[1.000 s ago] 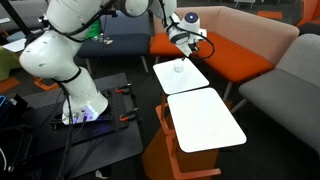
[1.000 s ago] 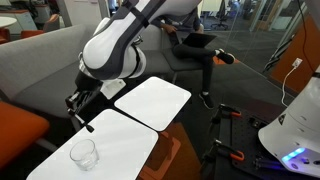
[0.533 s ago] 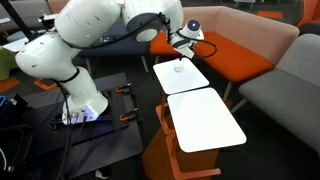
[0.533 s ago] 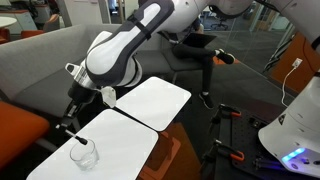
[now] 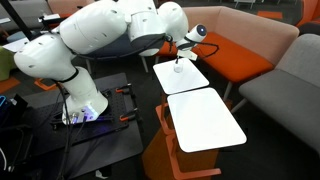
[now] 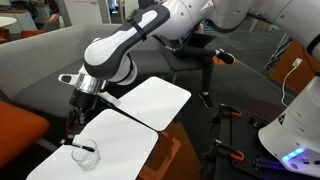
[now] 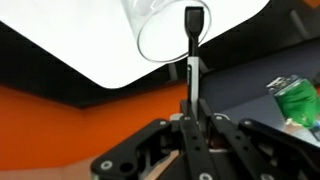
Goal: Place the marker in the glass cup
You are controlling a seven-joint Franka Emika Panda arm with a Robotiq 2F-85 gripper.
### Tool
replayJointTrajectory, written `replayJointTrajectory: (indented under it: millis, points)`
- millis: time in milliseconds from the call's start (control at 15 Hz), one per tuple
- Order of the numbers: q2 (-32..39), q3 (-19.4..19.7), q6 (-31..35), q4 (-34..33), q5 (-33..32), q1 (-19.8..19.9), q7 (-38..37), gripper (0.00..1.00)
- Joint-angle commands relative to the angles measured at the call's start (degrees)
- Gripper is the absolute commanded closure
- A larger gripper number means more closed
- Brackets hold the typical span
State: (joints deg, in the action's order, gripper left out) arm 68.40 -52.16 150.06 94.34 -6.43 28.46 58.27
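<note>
My gripper lowers next, shifting to the left in the wrist view, as the marker's dark end reaches over one side of the glass cup [image 5: 179, 69] [image 7: 163, 30].
My gripper [image 7: 196, 118] is shut on the marker [image 7: 193, 35], a thin stick with a dark end that points away from the jaws. In the wrist view its dark end lies over the right side of the glass cup [image 7: 163, 30]. The cup stands on a white tabletop [image 7: 100, 45]. In both exterior views the gripper [image 6: 73, 138] [image 5: 180, 52] hangs right at the cup [image 6: 86, 153] [image 5: 179, 69]. I cannot tell whether the marker's end is inside the rim.
A second white tabletop [image 5: 205, 120] [image 6: 152, 102] adjoins the one with the cup. Orange seats [image 5: 235, 55] and a grey sofa [image 5: 290, 85] surround the tables. A green object [image 7: 295, 100] shows at the right of the wrist view. The robot base [image 5: 85, 105] stands on a black platform.
The arm has lowered slightly and shifted a little sideways, bringing the gripper with the marker from just above the cup to right at the cup.
</note>
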Motion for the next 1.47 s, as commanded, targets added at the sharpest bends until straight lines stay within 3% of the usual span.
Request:
replayJointTrajectory:
  millis: [0, 400, 933, 1200, 1267, 1400]
  points:
    - [2.09, 0.22, -5.72, -5.54, 3.61, -1.87, 6.56, 0.97]
    - [3.61, 2.10, -9.10, -10.98, 8.57, -5.31, 12.74, 0.97]
    - [7.61, 3.24, -7.33, -11.95, 13.53, -5.02, 23.40, 0.97]
    - [7.18, 4.72, -6.02, -11.32, 15.82, -5.27, 24.15, 0.97]
    - [6.67, 5.07, -5.75, -11.05, 16.23, -5.41, 23.50, 0.65]
    - [6.01, 5.24, -5.46, -10.64, 16.72, -5.47, 23.18, 0.57]
